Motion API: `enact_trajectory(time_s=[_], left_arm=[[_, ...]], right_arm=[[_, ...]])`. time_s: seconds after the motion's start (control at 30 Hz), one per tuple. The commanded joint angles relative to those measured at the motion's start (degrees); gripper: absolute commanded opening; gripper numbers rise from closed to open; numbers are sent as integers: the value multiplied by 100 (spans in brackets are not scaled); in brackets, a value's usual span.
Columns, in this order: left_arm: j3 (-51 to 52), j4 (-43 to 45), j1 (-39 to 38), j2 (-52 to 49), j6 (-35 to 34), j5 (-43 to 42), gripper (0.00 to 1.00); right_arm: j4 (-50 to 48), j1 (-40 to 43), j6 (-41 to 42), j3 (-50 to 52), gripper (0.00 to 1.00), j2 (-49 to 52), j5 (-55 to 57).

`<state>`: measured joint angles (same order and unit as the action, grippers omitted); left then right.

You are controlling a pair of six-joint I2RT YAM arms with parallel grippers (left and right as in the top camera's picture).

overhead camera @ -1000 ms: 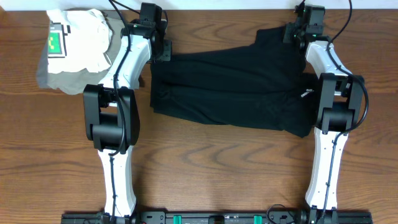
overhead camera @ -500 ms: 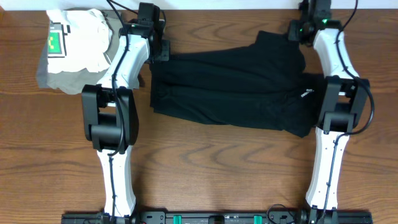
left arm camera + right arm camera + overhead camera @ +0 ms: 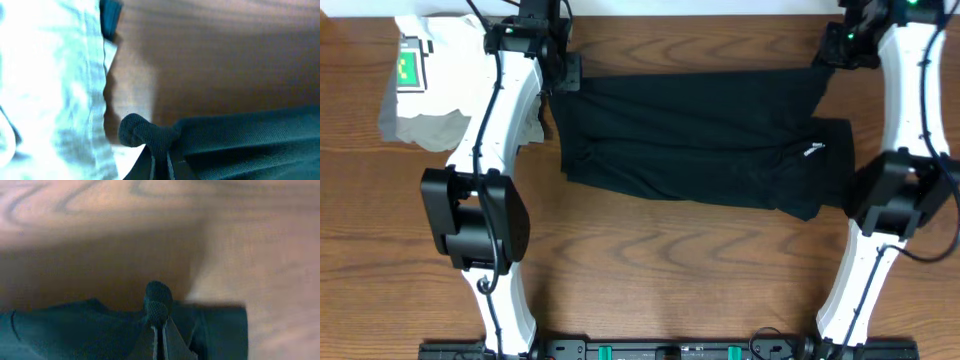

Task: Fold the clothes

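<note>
My left gripper needs to bring the shirt's pinched corner back and down toward its near part, since the shirt's far edge is held up stretched beyond it.
The black T-shirt (image 3: 700, 140) lies across the table's far half, folded lengthwise, with a small white logo (image 3: 813, 150) near its right end. My left gripper (image 3: 560, 78) is shut on the shirt's far left corner; the pinched fabric shows in the left wrist view (image 3: 150, 137). My right gripper (image 3: 830, 62) is shut on the shirt's far right corner, and the bunched fabric shows between its fingers in the right wrist view (image 3: 158, 311). Both corners are held up and stretched apart along the far edge.
A cream/white garment with a green tag (image 3: 440, 65) lies on a khaki-grey folded garment (image 3: 415, 125) at the far left, close beside my left arm; it fills the left of the left wrist view (image 3: 55, 90). Bare wooden table (image 3: 670, 270) spreads toward the front.
Both grippers have moved up and apart, pulling the shirt's far edge straight and taut. The right arm swung further right; the shirt now looks wider and flatter.
</note>
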<state>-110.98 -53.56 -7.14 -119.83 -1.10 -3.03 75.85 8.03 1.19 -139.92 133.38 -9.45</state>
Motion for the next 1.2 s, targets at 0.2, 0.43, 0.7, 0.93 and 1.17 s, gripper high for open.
enact_trajectory(time_s=[0.2,0.43,0.7,0.93,1.17], left_arm=[[229,-579,33,9,0,72,6],[667,-778,31,9,-2,68,6],[1456,-785,31,9,-2,68,6],[1757,-767,31,9,-2,70,29],[1716,-940,70,15,0,-15,46]], right_arm=[[1292,55,-264,92,1,-179,92],[1412,195,-260,697,1,-179,363],[1132,378,-256,1663,1,-179,339],[1204,407,-568,1945,22,-179,302],[1268,457,-754,1923,52,-179,302]])
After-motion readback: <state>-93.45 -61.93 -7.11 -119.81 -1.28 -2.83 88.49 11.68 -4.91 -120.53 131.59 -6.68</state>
